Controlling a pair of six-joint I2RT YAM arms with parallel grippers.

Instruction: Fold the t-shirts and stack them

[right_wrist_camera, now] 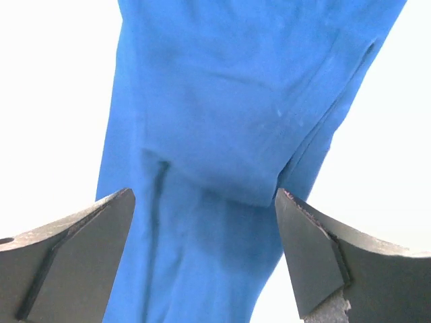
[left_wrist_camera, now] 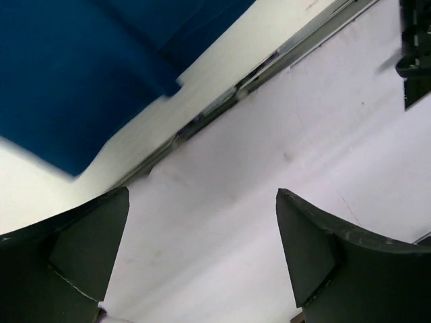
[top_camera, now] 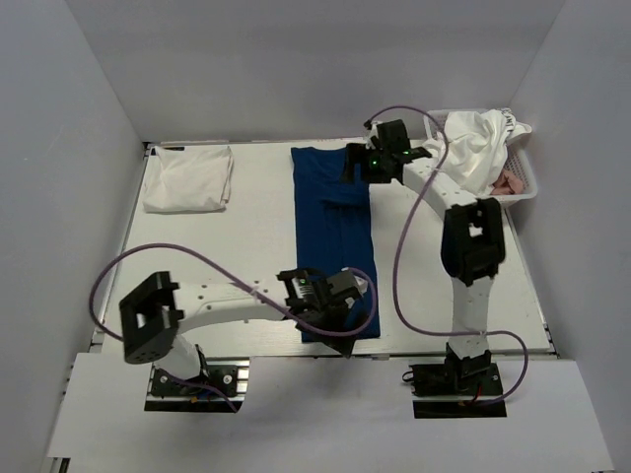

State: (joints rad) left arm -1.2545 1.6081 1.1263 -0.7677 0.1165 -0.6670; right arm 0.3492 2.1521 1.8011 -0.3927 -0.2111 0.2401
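Observation:
My left gripper will next go left in the top view and down onto the blue t-shirt's near corner [top_camera: 305, 338] [left_wrist_camera: 73, 167]. It has only the table's front edge between its fingers.
A navy blue t-shirt [top_camera: 333, 232], folded into a long narrow strip, runs down the middle of the table. My left gripper [top_camera: 347, 301] hovers over its near end, open; in the left wrist view the open left gripper [left_wrist_camera: 202, 202] holds nothing and the blue t-shirt [left_wrist_camera: 81, 74] lies at the upper left. My right gripper [top_camera: 353, 166] is over the far end, and in the right wrist view the open right gripper [right_wrist_camera: 205, 198] straddles the blue t-shirt [right_wrist_camera: 236, 101] without touching it. A folded white t-shirt [top_camera: 189, 177] lies at the back left.
A white mesh basket [top_camera: 523, 192] at the back right holds a crumpled white t-shirt [top_camera: 478, 143] and a pink one [top_camera: 508, 182]. The table's near metal edge [left_wrist_camera: 222, 101] and a white front ledge [left_wrist_camera: 269, 155] lie under the left gripper. Grey walls enclose the table.

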